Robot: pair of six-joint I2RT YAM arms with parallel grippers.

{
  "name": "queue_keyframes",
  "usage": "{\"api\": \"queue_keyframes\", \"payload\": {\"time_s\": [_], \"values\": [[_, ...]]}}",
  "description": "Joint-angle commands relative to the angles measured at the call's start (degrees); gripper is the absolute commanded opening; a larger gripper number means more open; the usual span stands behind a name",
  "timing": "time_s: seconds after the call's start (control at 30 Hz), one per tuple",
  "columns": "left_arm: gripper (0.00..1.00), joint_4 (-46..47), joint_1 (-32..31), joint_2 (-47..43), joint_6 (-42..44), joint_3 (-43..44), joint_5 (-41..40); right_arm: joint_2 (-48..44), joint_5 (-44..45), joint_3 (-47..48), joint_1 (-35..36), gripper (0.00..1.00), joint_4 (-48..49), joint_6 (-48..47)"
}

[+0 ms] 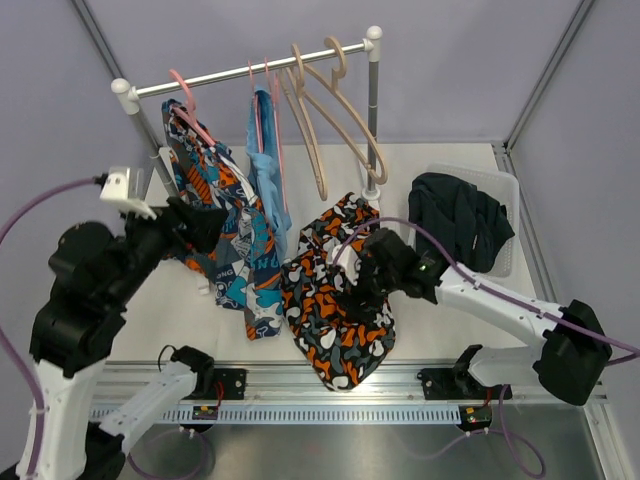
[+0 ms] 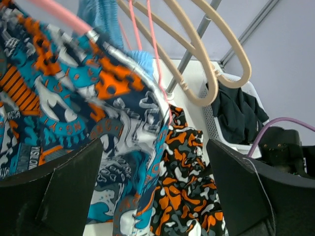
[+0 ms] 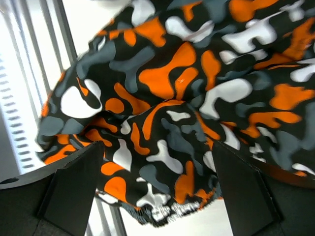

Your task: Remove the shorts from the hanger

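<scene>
My right gripper will next go down open onto the creased middle of the camouflage shorts, because the cloth is bunched there in a fold its fingers can pinch.
The camouflage shorts, blotched orange, black and white, lie crumpled on the table in front of the rack, off any hanger. My right gripper hovers just over them, open; in the right wrist view the fabric fills the space beyond the spread fingers. Dark shorts lie in the white basket. Two beige hangers hang empty on the rail. My left gripper is open beside the teal-blue-orange garment; its wrist view shows that garment and the camouflage shorts behind.
The white rail on grey posts carries a pink hanger with the teal patterned garment and another with a light blue garment. The basket stands at the back right. A slotted metal rail runs along the near edge.
</scene>
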Motion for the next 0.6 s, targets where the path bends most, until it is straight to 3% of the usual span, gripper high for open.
{"api": "queue_keyframes", "payload": {"time_s": [0.0, 0.1, 0.23, 0.33, 0.43, 0.47, 0.5, 0.57], "values": [[0.92, 2.35, 0.09, -7.01, -1.87, -9.21, -4.14, 0.8, 11.45, -4.27, 4.59, 0.99, 12.85, 0.66], [0.92, 2.53, 0.0, -11.69, -5.21, -16.42, -4.67, 5.8, 16.74, -5.25, 7.15, 1.0, 15.79, -0.13], [0.93, 3.06, 0.09, -19.15, -8.55, -22.68, -5.54, 17.65, 24.89, 0.18, 7.59, 1.0, 13.96, 3.56], [0.93, 2.8, 0.09, -21.28, -9.0, -24.28, -6.25, 20.93, 26.33, 2.04, 7.5, 0.98, 12.73, 4.0], [0.93, 2.09, 0.09, -21.72, -8.21, -24.02, -6.51, 22.25, 22.76, 3.45, 7.5, 0.69, 9.92, 3.83], [0.93, 2.0, 0.09, -21.46, -7.95, -23.84, -6.51, 22.6, 21.77, 3.8, 7.5, 0.56, 9.04, 4.0], [0.93, 2.09, 0.09, -21.28, -7.68, -23.75, -6.43, 22.87, 21.06, 4.15, 7.5, 0.34, 7.03, 4.09], [0.93, 2.53, 0.09, -20.85, -6.98, -23.75, -5.9, 23.13, 18.69, 5.21, 7.5, 0.18, 2.99, 3.39]]}}
